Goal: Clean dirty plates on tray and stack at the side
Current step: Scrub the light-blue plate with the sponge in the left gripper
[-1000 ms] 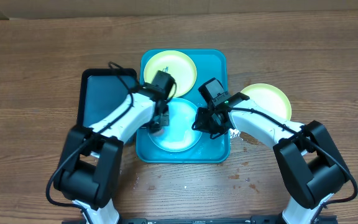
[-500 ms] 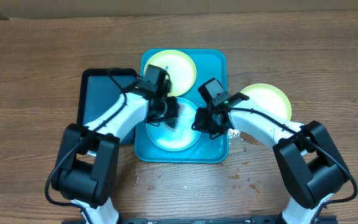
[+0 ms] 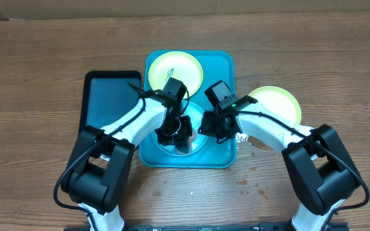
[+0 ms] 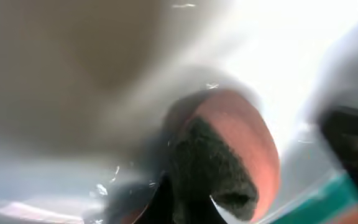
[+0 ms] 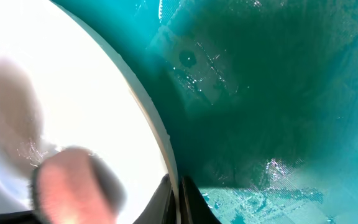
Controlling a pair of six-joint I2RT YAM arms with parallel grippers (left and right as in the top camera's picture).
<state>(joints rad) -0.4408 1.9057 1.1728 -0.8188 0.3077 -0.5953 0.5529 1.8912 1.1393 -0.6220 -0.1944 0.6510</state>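
I should lift my left gripper off the plate, cross left in the overhead view to the bare black tray and release the sponge.
The light blue plate lies in the near half of the turquoise tray. My left gripper is over its middle, shut on an orange sponge whose soft orange face presses on the wet plate. At the plate's right edge my right gripper is shut on the rim, one finger on each side. The sponge shows blurred in the right wrist view. A yellow-green plate sits in the tray's far half. A second yellow-green plate rests on the table to the right.
A black tray lies directly left of the turquoise one. Small white scraps and droplets dot the wooden table by the tray's right near corner. The tray floor is wet.
My left gripper has swept with the sponge from the blue plate's left side, up toward its far edge, then down to its middle. The right gripper has kept still on the rim.
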